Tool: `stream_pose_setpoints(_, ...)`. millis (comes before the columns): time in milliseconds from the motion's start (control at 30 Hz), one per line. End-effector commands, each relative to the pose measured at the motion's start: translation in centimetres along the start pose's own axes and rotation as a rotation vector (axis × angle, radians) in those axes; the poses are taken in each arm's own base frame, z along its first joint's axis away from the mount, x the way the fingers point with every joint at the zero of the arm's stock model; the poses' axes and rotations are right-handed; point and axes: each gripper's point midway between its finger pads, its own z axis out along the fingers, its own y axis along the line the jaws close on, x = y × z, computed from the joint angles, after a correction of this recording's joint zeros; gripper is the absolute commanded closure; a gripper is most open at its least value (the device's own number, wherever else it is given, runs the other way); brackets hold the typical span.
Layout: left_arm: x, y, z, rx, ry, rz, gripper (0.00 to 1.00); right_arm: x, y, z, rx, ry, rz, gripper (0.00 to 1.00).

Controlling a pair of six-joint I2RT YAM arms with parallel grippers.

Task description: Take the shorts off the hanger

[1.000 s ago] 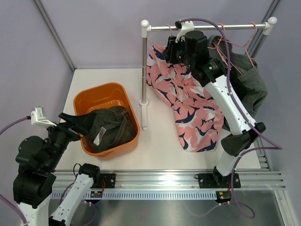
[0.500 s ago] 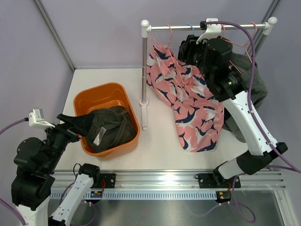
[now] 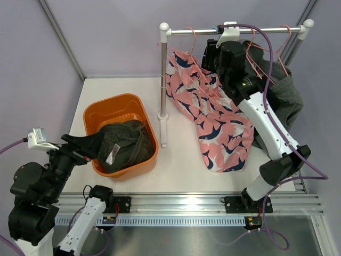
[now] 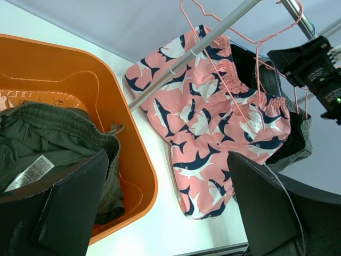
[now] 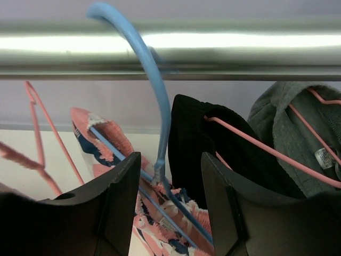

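My right gripper is open with the blue hanger's neck [image 5: 160,168] between its fingers, just below the bar [image 5: 170,53], so next I will shift it only slightly and close its fingers around that neck.
The pink shorts [image 3: 213,114] with navy-and-white print hang on a blue hanger [image 5: 154,112] hooked over the rail [image 5: 170,53], and their lower end lies on the table. My right gripper [image 5: 170,208] is open, with the blue hanger's neck between its fingers, not touching; in the top view it [image 3: 210,53] is just below the rail. The black shorts [image 5: 213,144] and the grey shorts [image 5: 293,130] hang on pink hangers to its right. The dark olive shorts [image 3: 125,144] lie in the orange basin [image 3: 114,102]. My left gripper [image 3: 93,143] is open and empty at the basin's near left edge.
The rack's upright post [image 3: 163,80] stands between the basin and the hanging shorts. One empty pink hanger [image 4: 224,32] hangs on the rail. Grey walls close in the table at the back and sides. The grey shorts [image 3: 282,96] hang at the far right.
My right gripper swung right along the rail, then came back left a little, and now sits at the blue hanger. My left arm drew back slightly toward the near left.
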Motion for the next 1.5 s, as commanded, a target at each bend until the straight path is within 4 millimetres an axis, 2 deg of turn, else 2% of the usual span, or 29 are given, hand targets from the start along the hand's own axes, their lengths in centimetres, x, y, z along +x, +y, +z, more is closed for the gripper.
stream_pose_setpoints(0,-1.6,-0.7,-0.8,0.013,-0.058,0.027,0.01,-1.8,-0.4,1.1,0.004,-0.047,0.006,0.43)
stream_pose_setpoints(100,-1.7,-0.5,-0.7,0.001,-0.055,0.036,0.01,-1.1,0.0,2.1,-0.008,-0.021,-0.004,0.44)
stream_pose_setpoints(300,-1.9,-0.5,-1.0,-0.002,-0.062,0.042,0.01,-0.7,0.6,2.1,-0.045,-0.017,-0.001,0.48)
stream_pose_setpoints(433,-2.0,-0.7,-1.5,0.017,-0.073,0.047,0.01,-0.9,0.7,1.6,-0.062,-0.018,0.000,0.54)
stream_pose_setpoints(733,-2.1,-1.5,-2.2,0.067,-0.087,0.059,0.01,-1.6,1.3,0.2,-0.112,-0.028,0.057,0.54)
stream_pose_setpoints(933,-2.1,-1.5,-1.9,0.063,-0.078,0.070,0.01,-1.8,1.4,-0.4,-0.127,-0.032,0.068,0.54)
stream_pose_setpoints(1200,-1.0,-0.3,-0.6,0.027,-0.050,0.078,0.01,-1.3,1.2,-0.8,-0.131,-0.024,0.054,0.54)
stream_pose_setpoints(1467,-0.5,0.2,-0.1,0.012,-0.034,0.084,0.01,-1.0,1.7,-0.2,-0.146,-0.013,0.018,0.54)
